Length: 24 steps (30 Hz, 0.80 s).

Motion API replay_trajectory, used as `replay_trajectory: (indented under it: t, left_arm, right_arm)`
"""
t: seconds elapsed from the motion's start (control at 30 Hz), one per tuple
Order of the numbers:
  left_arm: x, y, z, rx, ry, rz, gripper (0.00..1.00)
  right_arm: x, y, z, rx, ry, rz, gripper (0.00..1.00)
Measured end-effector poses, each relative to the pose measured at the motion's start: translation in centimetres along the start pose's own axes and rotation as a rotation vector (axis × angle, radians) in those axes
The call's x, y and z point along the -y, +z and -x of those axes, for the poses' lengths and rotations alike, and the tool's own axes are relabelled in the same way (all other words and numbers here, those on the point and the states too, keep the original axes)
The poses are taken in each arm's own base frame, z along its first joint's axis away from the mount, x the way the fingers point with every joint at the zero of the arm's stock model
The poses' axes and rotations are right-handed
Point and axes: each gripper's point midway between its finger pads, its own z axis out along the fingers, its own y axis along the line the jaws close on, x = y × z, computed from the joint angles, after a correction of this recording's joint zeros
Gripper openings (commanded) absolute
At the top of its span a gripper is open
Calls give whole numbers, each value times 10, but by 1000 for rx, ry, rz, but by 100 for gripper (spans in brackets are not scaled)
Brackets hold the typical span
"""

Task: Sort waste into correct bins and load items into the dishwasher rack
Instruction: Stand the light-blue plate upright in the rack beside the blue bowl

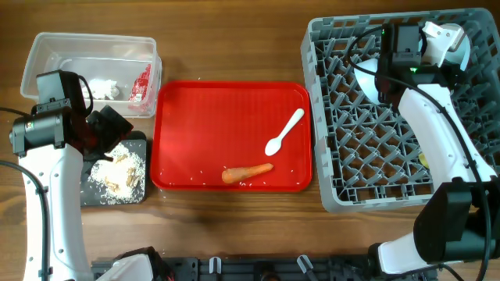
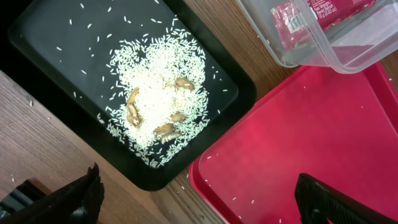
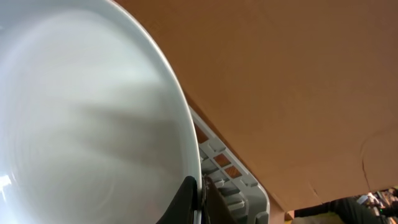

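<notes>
My right gripper should next bring the light blue plate down toward the far part of the grey dishwasher rack (image 3: 227, 171).
My right gripper (image 1: 388, 69) (image 3: 200, 193) is shut on the rim of the light blue plate (image 1: 366, 80) (image 3: 81, 124), held on edge over the grey dishwasher rack (image 1: 375, 172) (image 3: 231, 169). My left gripper (image 1: 109, 129) (image 2: 199, 199) is open and empty above the corner where the black tray (image 1: 92, 199) (image 2: 62, 37) meets the red tray. Rice scraps (image 1: 117, 168) (image 2: 155, 93) lie in the black tray. The clear tub (image 1: 47, 47) (image 2: 311, 53) holds the tissue (image 1: 103, 87) and red wrapper (image 1: 141, 86) (image 2: 298, 15). The carrot (image 1: 246, 172) and white spoon (image 1: 283, 133) lie on the red tray.
The red serving tray (image 1: 203, 117) (image 2: 323, 124) sits between the bins and the rack, with stray rice grains on it. A small yellow thing (image 1: 423, 160) shows inside the rack at its right. A brown cardboard surface fills the background of the right wrist view.
</notes>
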Motion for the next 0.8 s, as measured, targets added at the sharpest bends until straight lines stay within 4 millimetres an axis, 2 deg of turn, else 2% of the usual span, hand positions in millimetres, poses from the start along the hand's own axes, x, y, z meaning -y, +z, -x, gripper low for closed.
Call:
replay_trajectory:
  t: [0.13, 0.3, 0.63, 0.8]
  left_arm:
    - [0, 0, 0, 0, 0, 0, 100]
    - [0, 0, 0, -1, 0, 0, 100]
    - [0, 0, 0, 0, 0, 0, 100]
    - [0, 0, 0, -1, 0, 0, 100]
  right_arm:
    - [12, 0, 11, 39, 37, -91, 4]
    - [16, 0, 19, 58, 7, -126, 4]
    - [-26, 0, 11, 35, -146, 116, 4]
    - [-49, -4, -3, 3, -239, 260, 4]
